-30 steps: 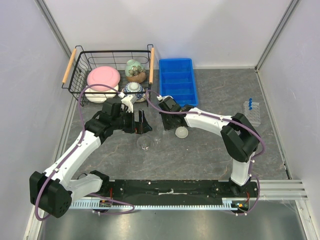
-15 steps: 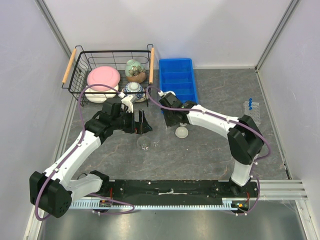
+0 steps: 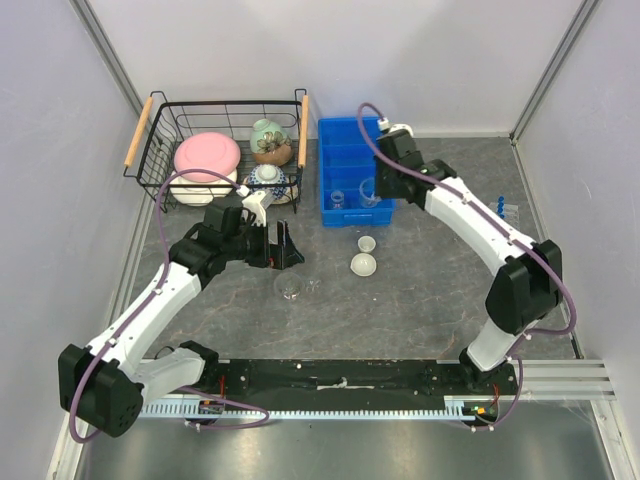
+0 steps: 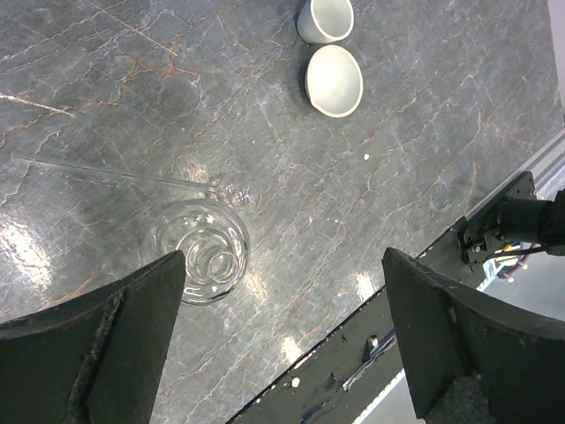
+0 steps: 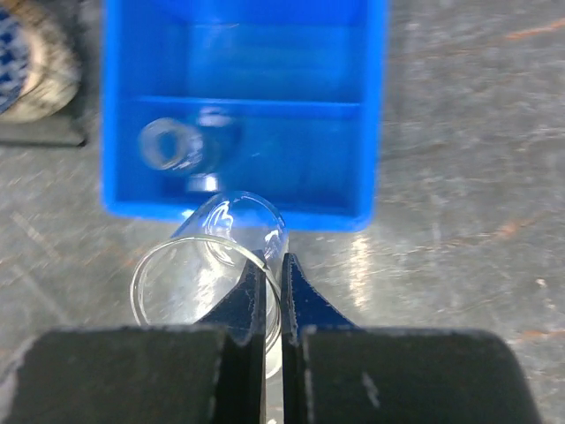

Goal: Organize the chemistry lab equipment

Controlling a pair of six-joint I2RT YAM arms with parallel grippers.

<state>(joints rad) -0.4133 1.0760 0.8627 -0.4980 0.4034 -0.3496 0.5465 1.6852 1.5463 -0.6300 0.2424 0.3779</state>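
The right gripper next needs to bring the beaker down into the blue tray's front section (image 3: pixel 369 200) (image 5: pixel 294 162), beside the small clear flask, where the bottom of the section is still empty.
My right gripper (image 5: pixel 274 265) is shut on the rim of a clear glass beaker (image 5: pixel 207 265), held tilted above the near edge of the blue tray (image 5: pixel 371 132). From above, that beaker (image 3: pixel 368 192) hangs over the tray's (image 3: pixel 352 130) front compartment, beside a small clear flask (image 3: pixel 338 198) lying in it. My left gripper (image 4: pixel 282 265) stands wide open above a round clear flask (image 4: pixel 199 252) and a thin glass rod (image 4: pixel 115 172). Two little white dishes (image 3: pixel 366 244) (image 3: pixel 363 265) sit mid-table. Blue-capped tubes (image 3: pixel 499 205) show at the right, partly behind my right arm.
A black wire basket (image 3: pixel 150 150) at the back left holds pink, white and patterned crockery. The blue tray stands right next to it. The black base rail (image 4: pixel 415 300) runs along the table's near edge.
My right arm has swung from the table's middle back to the blue tray with the glass beaker in its shut jaws. The left arm has not moved.
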